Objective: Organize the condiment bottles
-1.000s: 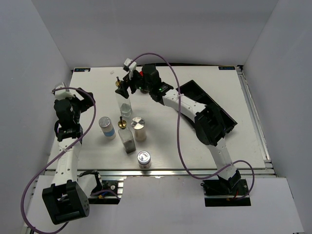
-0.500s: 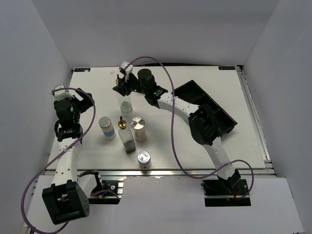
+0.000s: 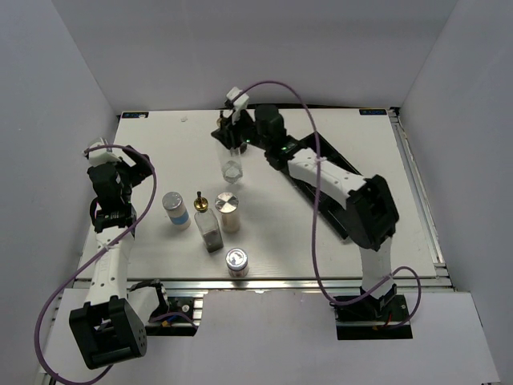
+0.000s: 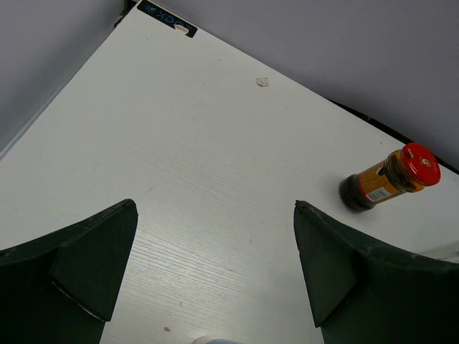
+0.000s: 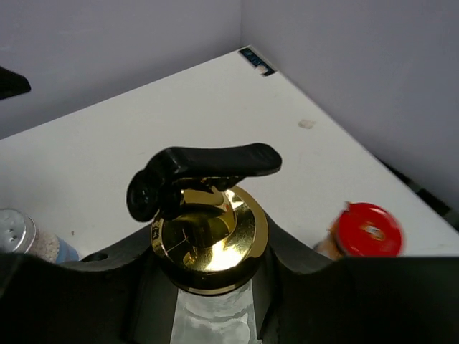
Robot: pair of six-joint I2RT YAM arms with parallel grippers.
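Observation:
My right gripper needs to swing to the right in the top view next and come down over the black tray's far end (image 3: 318, 150), because the clear glass bottle is still outside.
My right gripper (image 3: 231, 136) (image 5: 208, 283) is shut on the neck of a clear glass bottle (image 3: 232, 164) with a gold pourer (image 5: 208, 233), holding it upright over the back middle of the table. A red-lidded dark jar (image 5: 368, 229) (image 4: 391, 179) stands just beyond it. Near the front stand a blue-labelled shaker (image 3: 175, 210), a second glass bottle with a gold pourer (image 3: 208, 225) and two silver-lidded shakers (image 3: 229, 211) (image 3: 236, 261). At the left, my left gripper (image 3: 136, 166) (image 4: 215, 276) is open over bare table.
A black compartmented tray (image 3: 327, 210) lies at the right, mostly hidden under my right arm. A purple cable (image 3: 298, 96) loops above that arm. Grey walls close in the back and both sides.
My right gripper has shut on the glass bottle's neck and carried it to the right, away from the other bottles. The left arm has not moved.

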